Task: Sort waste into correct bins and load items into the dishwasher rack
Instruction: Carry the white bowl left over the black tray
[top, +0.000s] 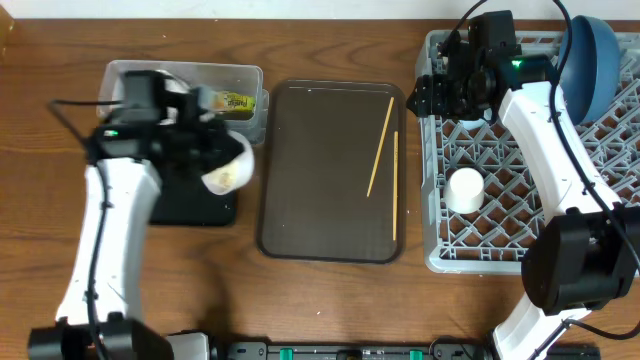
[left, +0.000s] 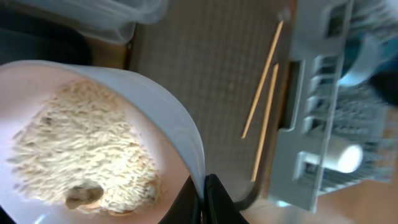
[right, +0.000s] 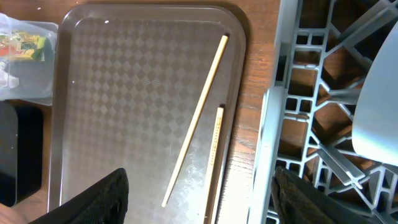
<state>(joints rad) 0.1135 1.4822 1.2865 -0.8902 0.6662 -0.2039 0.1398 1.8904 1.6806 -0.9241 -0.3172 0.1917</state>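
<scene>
I will next tip the white bowl out above the black tray (top: 190, 205) with my left gripper, then lower the bowl onto the serving tray's bare middle (top: 332, 186) and let go, because the bowl still has rice scraps in it.
My left gripper (left: 204, 198) is shut on the rim of the white bowl (top: 227, 168), tilted above the black tray (top: 190, 205); the bowl (left: 93, 137) holds whitish rice scraps (left: 81, 149). The clear tub (top: 240, 85) behind holds the yellow-green wrapper (top: 235, 101). Two chopsticks (top: 382, 145) lie on the brown serving tray (top: 320, 170) and show in the right wrist view (right: 196, 115). My right gripper (right: 199, 196) is open, above the gap between the serving tray and the grey rack (top: 500, 200). The rack holds the dark blue dish (top: 590, 60) and small white cup (top: 464, 188).
The brown serving tray (right: 124, 93) lies between the bins and the rack (right: 311, 124). The wooden table (top: 330, 290) shows along the front. The rack's edge (left: 311, 124) shows in the left wrist view.
</scene>
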